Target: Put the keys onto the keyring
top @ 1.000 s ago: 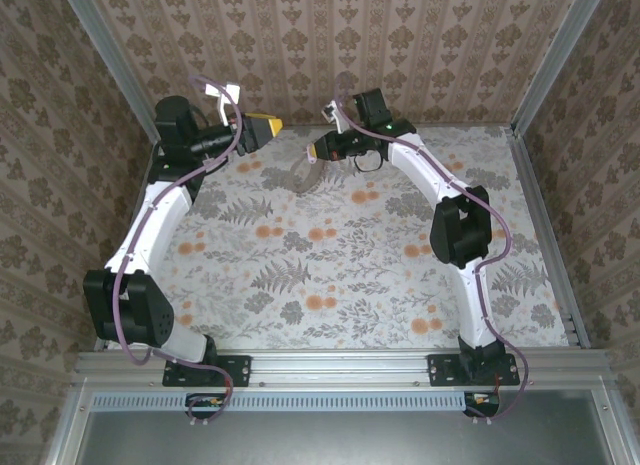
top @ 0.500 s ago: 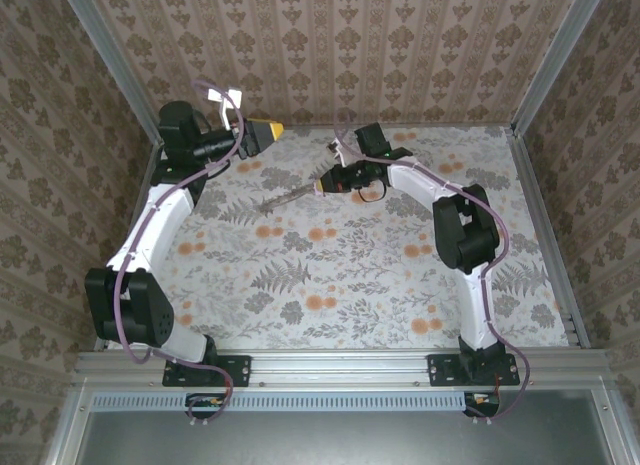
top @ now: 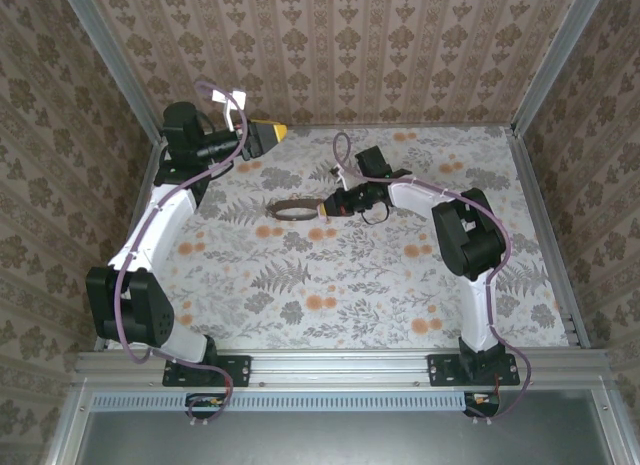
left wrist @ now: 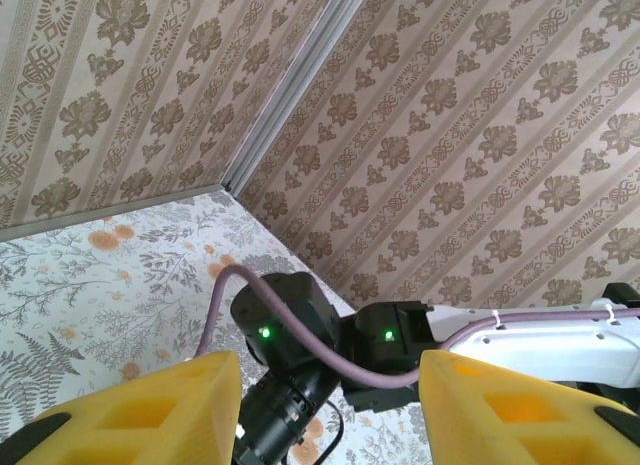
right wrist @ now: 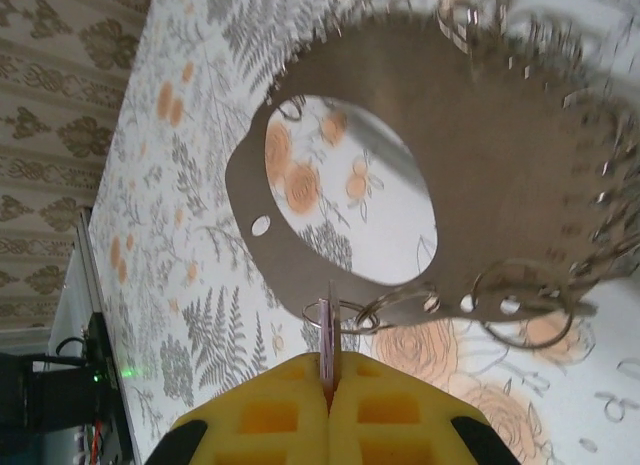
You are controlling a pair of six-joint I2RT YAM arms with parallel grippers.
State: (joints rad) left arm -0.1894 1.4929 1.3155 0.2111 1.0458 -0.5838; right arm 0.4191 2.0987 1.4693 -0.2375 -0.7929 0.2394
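Note:
The key [right wrist: 329, 330] already has its small wire ring at the keyring's edge, so my right gripper will next lower back toward my base and release it on the floral tabletop.
My right gripper [right wrist: 330, 370] is shut on the key [right wrist: 329, 330], a thin lilac piece seen edge-on between the yellow pads. A small wire ring at the key's tip meets the near edge of the keyring [right wrist: 500, 145], a large brownish-grey oval loop with holes and several small wire rings along its band. In the top view the keyring [top: 277, 209] is still tilted up from the floral table, just left of the right gripper [top: 327, 207] that holds it. My left gripper [top: 270, 132] hangs high at the back left. In its own wrist view the left gripper [left wrist: 330, 415] is open and holds nothing.
The floral table surface [top: 400, 275] is boxed in by patterned walls at the back and both sides. The right arm's black wrist [left wrist: 300, 335] and purple cable lie straight ahead of the left gripper. The right forearm [top: 420, 193] stretches across the back middle.
The right gripper has come down and toward the front, bringing the loop from hanging in the air to tilted just over the table. The left arm has barely moved.

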